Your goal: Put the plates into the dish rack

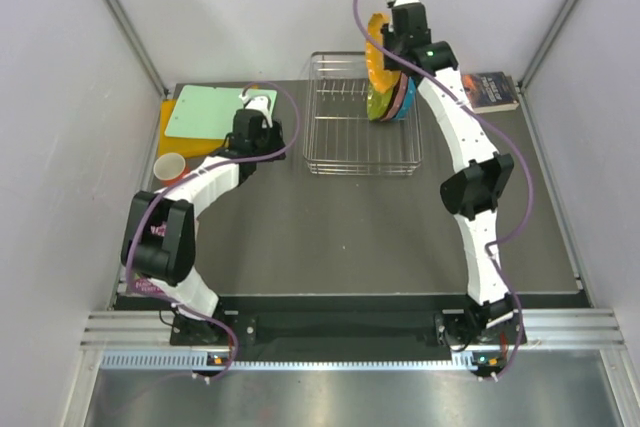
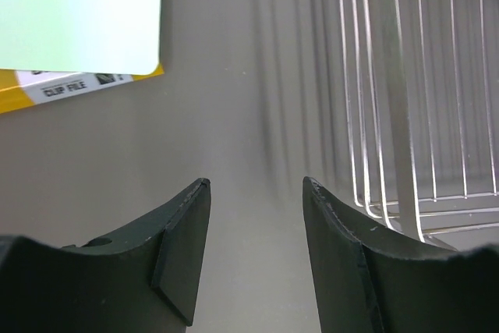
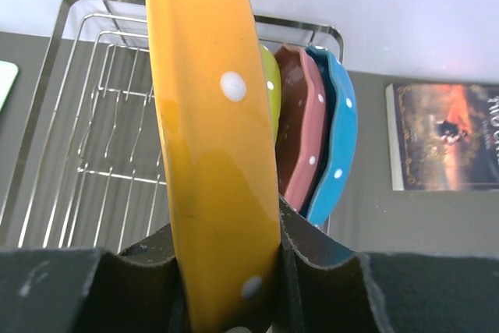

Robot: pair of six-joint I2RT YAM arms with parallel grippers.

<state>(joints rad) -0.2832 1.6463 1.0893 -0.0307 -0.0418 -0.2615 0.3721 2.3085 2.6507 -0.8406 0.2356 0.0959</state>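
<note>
The orange plate should go left in the top view and down with my right gripper next, and then be released beside the yellow-green plate, where the rack wires are empty.
My right gripper is shut on the orange plate, holding it on edge above the right end of the dish rack. To its right the yellow-green plate, the pink plate and the blue plate stand on edge in the rack. From above, the orange plate hangs over the silver wire rack, with the right gripper on it. My left gripper stands open and empty over the dark table, left of the rack.
A green cutting board lies on a yellow box at the back left, with an orange mug in front of it. A book lies at the back right beside the rack. White walls stand close around the table.
</note>
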